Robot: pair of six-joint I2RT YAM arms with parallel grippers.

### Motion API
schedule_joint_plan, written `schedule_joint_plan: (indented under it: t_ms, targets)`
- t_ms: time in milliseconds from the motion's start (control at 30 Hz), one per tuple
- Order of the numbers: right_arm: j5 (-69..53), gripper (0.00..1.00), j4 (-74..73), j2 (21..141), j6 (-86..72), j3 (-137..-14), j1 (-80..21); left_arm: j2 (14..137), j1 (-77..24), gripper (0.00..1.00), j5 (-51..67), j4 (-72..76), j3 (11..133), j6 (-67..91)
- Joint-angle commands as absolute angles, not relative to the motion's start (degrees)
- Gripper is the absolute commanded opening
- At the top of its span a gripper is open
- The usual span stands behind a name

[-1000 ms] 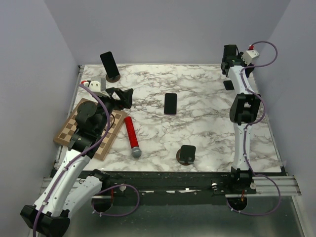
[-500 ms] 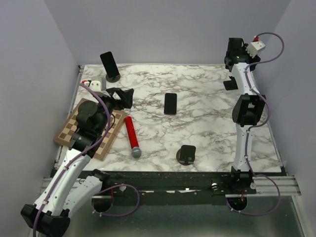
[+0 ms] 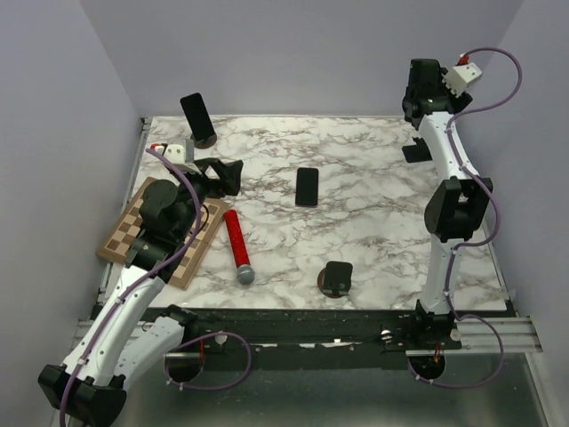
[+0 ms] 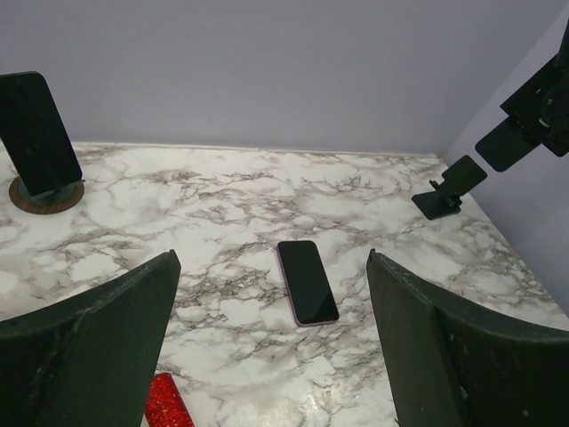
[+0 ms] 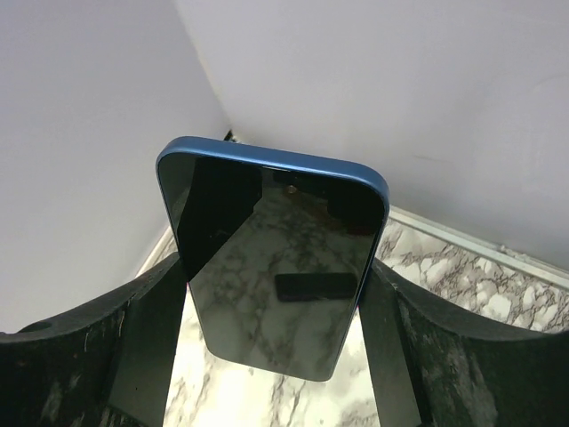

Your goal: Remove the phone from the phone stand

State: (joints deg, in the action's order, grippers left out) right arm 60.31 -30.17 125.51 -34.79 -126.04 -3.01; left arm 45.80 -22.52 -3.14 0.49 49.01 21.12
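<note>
Next, my right gripper brings the phone back and down, tilting downward. It then releases the phone on the marble (image 3: 332, 178) beside the flat phone, where the marble is bare toward the empty stand.
My right gripper (image 3: 416, 96) is raised near the back right corner, shut on a blue-edged phone (image 5: 271, 258) with a dark screen, gripped by its sides. In the left wrist view that phone (image 4: 504, 144) hangs in the air above and to the right of the empty black phone stand (image 4: 447, 188). The stand sits on the marble at the back right (image 3: 413, 152). My left gripper (image 3: 224, 174) is open and empty above the left part of the table; in its own view (image 4: 271, 356) it faces the table middle.
A second phone (image 3: 196, 115) leans on a round stand at the back left. A third phone (image 3: 307, 186) lies flat mid-table. A red microphone (image 3: 237, 246), a checkerboard (image 3: 124, 233) and a small black stand (image 3: 337, 277) lie nearer. Walls close the back and sides.
My right gripper has risen and moved back with the phone, which now hangs clear of the stand. My left arm has barely moved.
</note>
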Motion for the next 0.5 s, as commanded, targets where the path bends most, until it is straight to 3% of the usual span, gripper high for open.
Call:
schedule_joint_plan:
  t_ms: [0,133,467]
  targets:
    - [57.15,0.10,-27.26,119.66,-33.45,-122.30,-5.19,46.19,-22.68,0.93,-2.19,0.44,50.49,21.27]
    - [50.42,0.01,-26.89,115.18,-32.24,-117.65,-6.32,46.39,-22.67,0.93,-2.46,0.44,50.45,21.02]
    - [27.76,0.01,-29.13,108.71,-26.32,-111.50,-9.25,46.61,-22.59,0.93,-3.16,0.48,50.32,20.30]
